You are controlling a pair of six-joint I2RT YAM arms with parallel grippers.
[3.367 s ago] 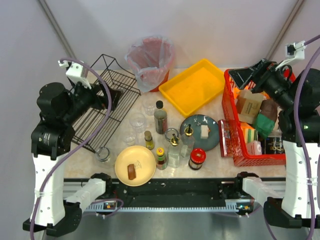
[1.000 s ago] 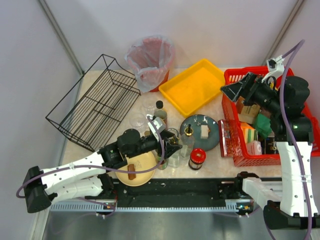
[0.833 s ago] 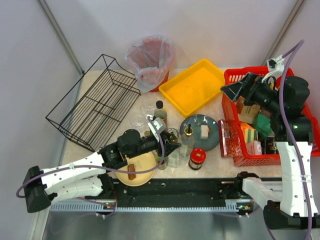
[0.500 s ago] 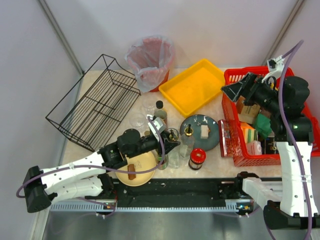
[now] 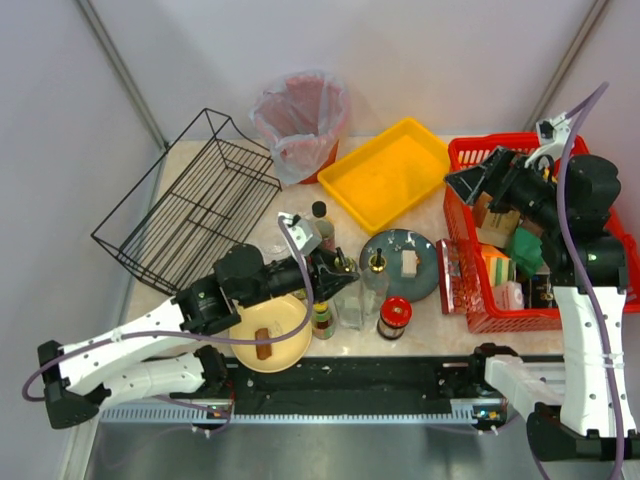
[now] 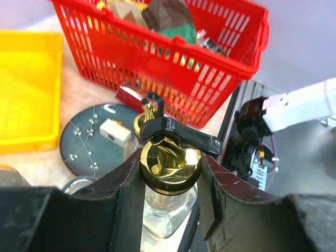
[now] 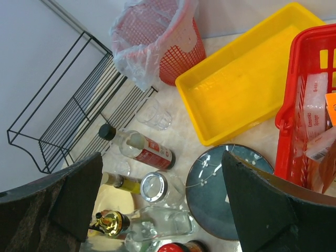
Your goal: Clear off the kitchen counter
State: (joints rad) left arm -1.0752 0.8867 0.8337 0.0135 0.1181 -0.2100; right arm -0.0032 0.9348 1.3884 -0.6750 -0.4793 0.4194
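My left gripper holds the bottle and will next swing up and outward over the wire rack's far end [image 5: 222, 152] to release it, because that end is to the left in the top view.
My left gripper [image 5: 336, 267] is shut on the gold cap [image 6: 170, 165] of a clear glass bottle [image 5: 350, 302] with a black spout lever, near the front of the kitchen counter [image 5: 432, 222]. The pads [image 6: 134, 191] press both sides of the cap, and the glass body [image 6: 164, 209] hangs below them. From the right wrist the same bottle [image 7: 163, 223] looks tilted; whether its base touches the counter I cannot tell. My right gripper [image 5: 468, 180] is open, high over the left rim of the red basket [image 5: 470, 290], and holds nothing.
Around the bottle stand an open glass jar [image 7: 156, 186], a red-lidded jar [image 5: 394, 315], small bottles [image 5: 322, 318], a sauce bottle [image 7: 139, 148] and a blue plate [image 5: 425, 275]. A yellow plate [image 5: 285, 345] sits in front. Yellow tray [image 5: 385, 172], lined bin [image 5: 300, 120] and wire rack [image 5: 185, 210] stand behind.
My left gripper moved down and across from over the wire rack, then closed on the bottle's gold cap; the bottle has shifted slightly toward the back, though whether it has begun to rise I cannot tell. The right arm barely moved.
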